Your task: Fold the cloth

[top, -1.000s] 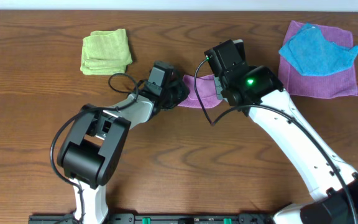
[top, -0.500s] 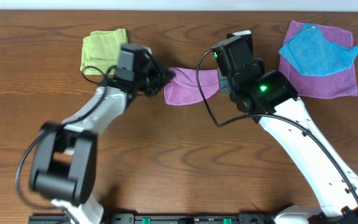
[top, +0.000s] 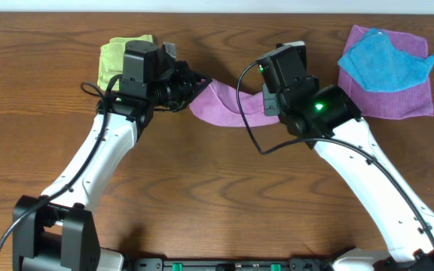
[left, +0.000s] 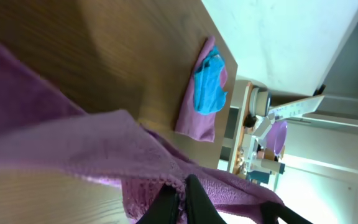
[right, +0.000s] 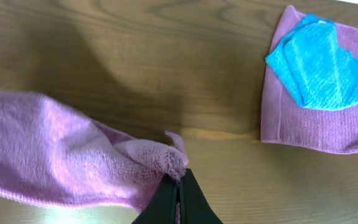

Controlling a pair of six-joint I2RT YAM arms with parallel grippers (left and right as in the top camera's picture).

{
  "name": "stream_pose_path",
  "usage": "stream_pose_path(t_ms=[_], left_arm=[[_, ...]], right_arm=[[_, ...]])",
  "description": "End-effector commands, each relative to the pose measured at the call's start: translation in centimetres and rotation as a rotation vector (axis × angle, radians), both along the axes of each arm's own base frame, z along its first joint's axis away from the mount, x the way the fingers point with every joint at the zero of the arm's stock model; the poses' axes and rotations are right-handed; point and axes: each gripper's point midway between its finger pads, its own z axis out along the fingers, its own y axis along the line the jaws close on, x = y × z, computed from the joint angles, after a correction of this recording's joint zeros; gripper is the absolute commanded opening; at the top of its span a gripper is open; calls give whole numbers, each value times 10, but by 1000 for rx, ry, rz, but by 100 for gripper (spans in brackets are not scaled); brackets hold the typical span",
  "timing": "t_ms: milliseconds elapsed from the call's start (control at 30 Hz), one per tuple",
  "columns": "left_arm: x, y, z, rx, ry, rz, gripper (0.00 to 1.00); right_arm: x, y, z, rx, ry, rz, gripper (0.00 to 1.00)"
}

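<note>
I will next move my right gripper back and down to the bare tabletop between my arms, which is below it toward my base, because there is room to let go of the cloth there.
The mauve-purple cloth [top: 224,104] hangs stretched between my two grippers above the back middle of the table. My left gripper [top: 200,83] is shut on its left corner; in the left wrist view the jaws [left: 183,190] pinch the cloth's hem [left: 104,149]. My right gripper [top: 265,96] is shut on its right corner; in the right wrist view the jaws [right: 179,182] pinch the cloth's edge [right: 55,149]. The cloth sags between them.
A lime-green folded cloth [top: 117,57] lies at the back left, partly under my left arm. A second mauve cloth [top: 398,98] lies at the back right with a bright blue cloth [top: 383,60] on it; both show in the right wrist view [right: 319,62].
My left gripper has swung left and back, pulling the cloth's left corner away from the right gripper. The cloth has opened from a bunched piece into a stretched band. The right gripper shifted slightly back.
</note>
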Motion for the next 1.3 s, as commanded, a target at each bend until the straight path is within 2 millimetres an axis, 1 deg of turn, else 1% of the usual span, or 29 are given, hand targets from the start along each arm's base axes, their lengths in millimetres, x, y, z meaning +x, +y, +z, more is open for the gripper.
stream_pose_path(t_ms=[0, 133, 200, 233, 267, 333, 400, 467, 500, 567, 633, 767, 833, 933, 1000, 1100, 1167, 1267], left_arm=[[13, 7, 26, -20, -80, 21, 6], [26, 8, 58, -22, -183, 24, 6], [25, 9, 65, -2, -196, 11, 6], [22, 9, 64, 16, -182, -2, 6], [18, 9, 61, 38, -167, -21, 6], [3, 12, 44, 94, -101, -63, 6], [-21, 11, 25, 136, -17, -137, 6], [-41, 10, 10, 179, 39, -201, 6], [-53, 12, 1, 224, 58, -236, 6], [-68, 20, -12, 327, 83, -263, 6], [-78, 27, -16, 404, 80, -284, 6], [-87, 40, -23, 526, 74, -291, 6], [-93, 40, -27, 550, 87, -309, 6], [-103, 41, -40, 578, 122, -331, 6], [-110, 41, -48, 587, 139, -352, 6], [-116, 45, -58, 636, 138, -385, 6], [-120, 45, -60, 661, 125, -415, 6], [-125, 44, -57, 691, 106, -428, 6]], right_arm=[[12, -7, 22, -7, -110, -72, 2], [30, -1, 39, 5, -205, -60, 2], [30, -1, 39, 9, -206, -59, 1], [28, -1, 35, 4, -186, -53, 1], [23, -1, 30, 0, -156, -43, 2], [12, -3, 18, -9, -85, -34, 2], [-3, -9, 5, -9, -11, -68, 2], [-14, -11, -7, -4, 49, -77, 1], [-19, -11, -15, -4, 83, -69, 1], [-26, -9, -31, 0, 134, -53, 1], [-31, -6, -46, 6, 168, -40, 2], [-42, 4, -80, 51, 247, 20, 2], [-48, 7, -89, 69, 277, 35, 2], [-57, 4, -90, 76, 292, 39, 2], [-62, 2, -81, 86, 266, 56, 1], [-69, -1, -64, 84, 185, 144, 2], [-80, -1, -60, 80, 151, 237, 2], [-101, -10, -64, 87, 135, 296, 1]])
